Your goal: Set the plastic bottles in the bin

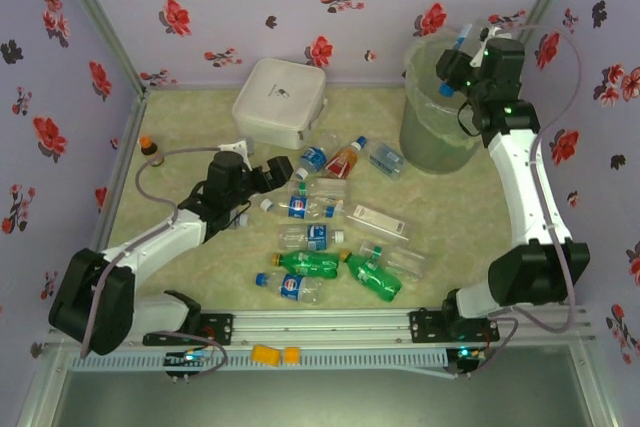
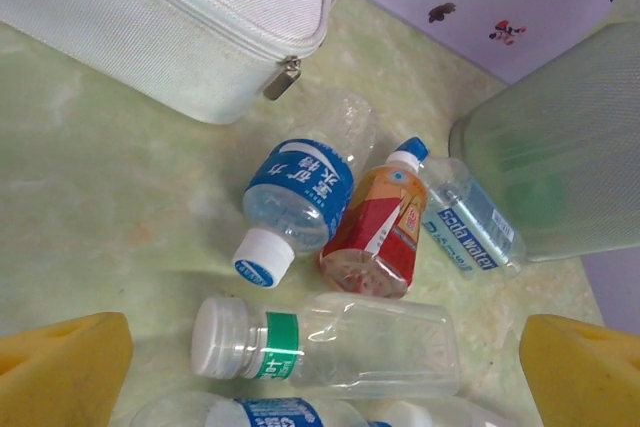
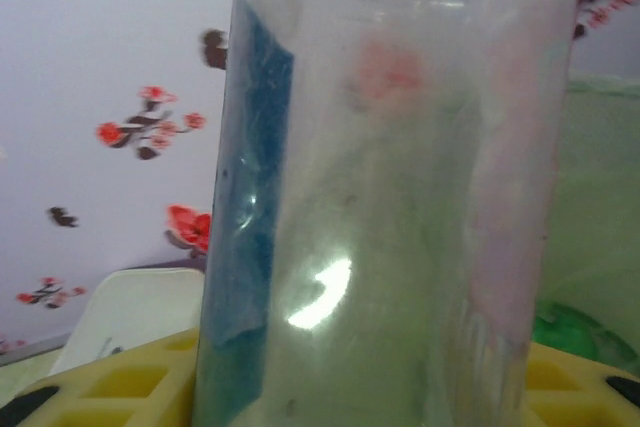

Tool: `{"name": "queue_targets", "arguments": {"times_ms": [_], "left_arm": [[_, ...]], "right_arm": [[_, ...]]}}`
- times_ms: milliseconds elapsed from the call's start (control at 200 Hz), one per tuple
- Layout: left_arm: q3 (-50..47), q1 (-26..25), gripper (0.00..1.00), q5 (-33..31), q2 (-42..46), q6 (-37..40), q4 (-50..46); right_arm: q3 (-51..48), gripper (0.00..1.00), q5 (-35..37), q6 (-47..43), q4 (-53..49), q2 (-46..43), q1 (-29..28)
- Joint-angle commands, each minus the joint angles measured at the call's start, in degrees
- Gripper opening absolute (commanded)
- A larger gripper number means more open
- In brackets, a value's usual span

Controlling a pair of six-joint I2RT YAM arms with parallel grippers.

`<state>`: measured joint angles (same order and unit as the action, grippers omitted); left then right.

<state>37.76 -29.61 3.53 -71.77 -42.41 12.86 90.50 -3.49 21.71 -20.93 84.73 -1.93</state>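
Observation:
The blue-labelled bottle is already hanging over the bin's opening. I will move my right gripper down a little into that opening and let go of the blue-labelled bottle there.
Over the mouth of the grey-green bin my right gripper is shut on a clear bottle with a blue label. Up close that bottle stands upright between the yellow pads of the right gripper, with the bin's wall behind it. My left gripper hovers open over the pile on the table. Between the jaws of the left gripper lies a clear bottle with a green band. Beyond it lie a blue-labelled bottle, a red-orange one and a soda-water one.
A white lidded box sits at the back, left of the bin. Green bottles and several clear ones lie across the table's middle. A tiny brown bottle stands at the left wall. A yellow piece rests on the front rail.

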Motion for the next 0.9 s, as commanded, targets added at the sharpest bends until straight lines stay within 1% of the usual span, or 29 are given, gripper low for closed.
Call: {"name": "queue_targets", "arguments": {"times_ms": [0, 100, 285, 320, 405, 575, 750, 895], "left_arm": [[-1.07, 0.36, 1.0, -3.42, 3.26, 2.31, -1.07], [-1.37, 0.58, 1.0, -4.85, 5.06, 2.01, -2.88], [-1.63, 0.93, 1.0, -5.81, 6.47, 1.02, -3.9], [-1.7, 0.92, 1.0, -5.74, 6.4, 0.82, -3.66], [-1.7, 0.95, 1.0, -5.77, 6.06, 0.45, -2.96], [-2.77, 0.95, 1.0, -5.79, 5.81, -0.46, -0.06], [-1.89, 0.95, 1.0, -5.81, 4.83, -1.17, 0.29], [-1.5, 0.95, 1.0, -5.45, 4.0, -2.29, 1.34]], "right_arm": [[1.83, 0.41, 0.35, 2.43, -1.27, 3.39, 1.79], [2.21, 0.42, -0.46, 2.74, -2.06, 6.37, 2.7], [3.91, 0.53, -1.45, 2.91, -3.47, 9.87, 3.21], [4.4, 0.57, -1.76, 2.85, -3.81, 10.27, 3.25], [5.58, 0.72, -1.7, 2.29, -4.78, 10.51, 3.25], [9.01, 0.92, -1.17, 0.0, -8.42, 9.23, 3.25], [9.59, 0.99, -3.17, -1.16, -10.44, 5.02, 3.08], [4.96, 1.0, -4.85, -1.89, -10.65, -0.56, 1.02]]}}
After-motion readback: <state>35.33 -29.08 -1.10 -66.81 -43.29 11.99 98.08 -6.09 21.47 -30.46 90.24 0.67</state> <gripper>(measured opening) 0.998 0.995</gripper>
